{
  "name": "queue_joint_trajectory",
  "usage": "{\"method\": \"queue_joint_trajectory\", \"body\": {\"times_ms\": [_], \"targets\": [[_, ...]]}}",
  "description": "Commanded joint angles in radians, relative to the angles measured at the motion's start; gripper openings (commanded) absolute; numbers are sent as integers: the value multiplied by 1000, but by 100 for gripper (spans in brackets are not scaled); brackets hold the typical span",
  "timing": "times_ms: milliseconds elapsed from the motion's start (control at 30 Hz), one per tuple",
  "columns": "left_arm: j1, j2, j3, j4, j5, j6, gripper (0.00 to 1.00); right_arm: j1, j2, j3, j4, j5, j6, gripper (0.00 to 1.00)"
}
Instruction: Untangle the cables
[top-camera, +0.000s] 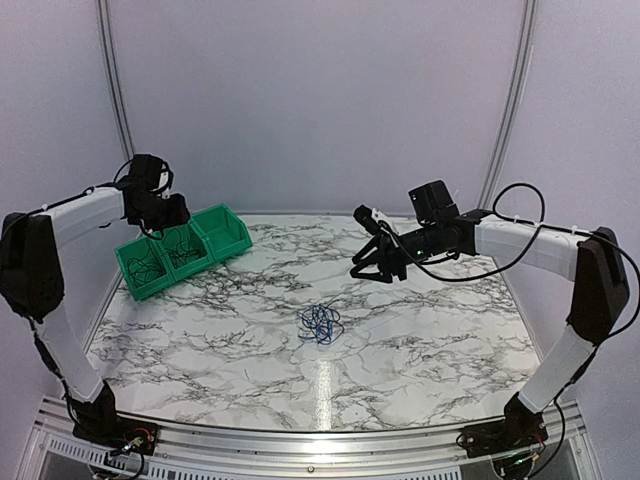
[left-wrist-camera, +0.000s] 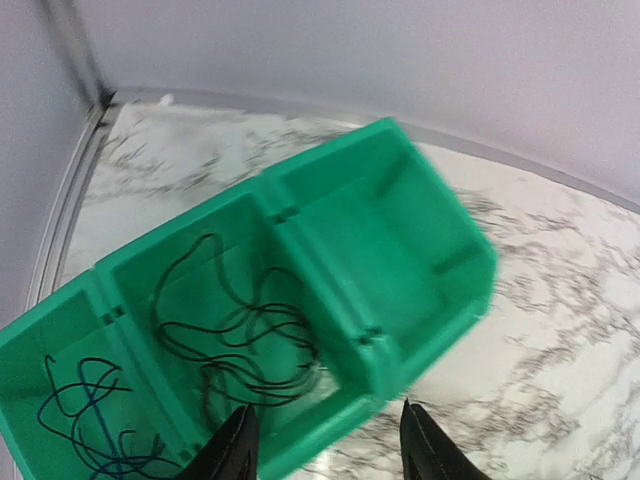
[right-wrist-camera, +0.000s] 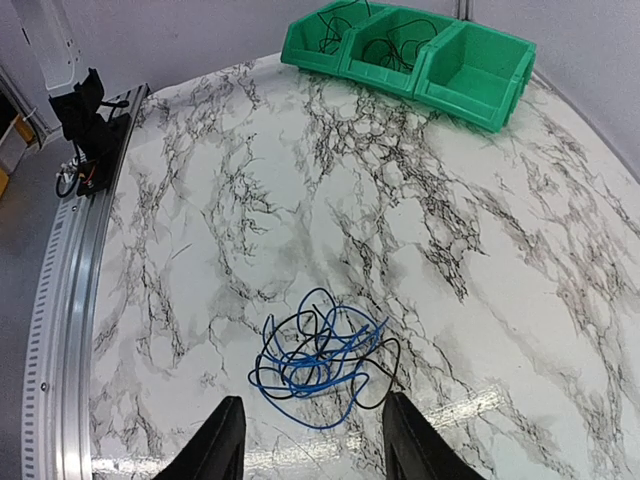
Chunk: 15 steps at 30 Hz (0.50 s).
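I need to lower my right gripper next, to the left in the top view, to the knot and onto its black loop (top-camera: 327, 308), which sticks out beyond the blue cable.
A small knot of thin blue and black cables (top-camera: 320, 323) lies on the marble table near its middle; in the right wrist view the knot (right-wrist-camera: 322, 358) sits just ahead of the fingertips. My right gripper (right-wrist-camera: 313, 440) is open and empty, raised above and to the right of the knot (top-camera: 372, 262). My left gripper (left-wrist-camera: 325, 440) is open and empty, hovering over the green bins (top-camera: 182, 250) at the far left. A loose black cable (left-wrist-camera: 240, 340) lies in the middle bin and a blue one (left-wrist-camera: 85, 425) in the left bin.
The green three-compartment bin (left-wrist-camera: 400, 250) stands at the table's back left; its right compartment holds nothing. A metal rail (top-camera: 300, 440) runs along the near edge. White walls enclose the table on three sides.
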Motion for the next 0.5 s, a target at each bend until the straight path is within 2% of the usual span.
{"method": "queue_joint_trajectory", "body": {"times_ms": [0,133,200,300,467], "targets": [[-184,-153,-22,78,10,95,50,-7,19,38,-18,9,-33,46],[-372,-226,-76,73,6,105,50,-7,36,38,-22,35,-49,43],[-444,-245,-119,86,-20,55,49,-7,54,40,-20,66,-50,40],[-562,-246,-209,150,-14,-4,48,-7,103,53,-31,114,-49,39],[-742,-197,-332,262,-109,-42,48,-8,223,96,-85,107,-51,37]]}}
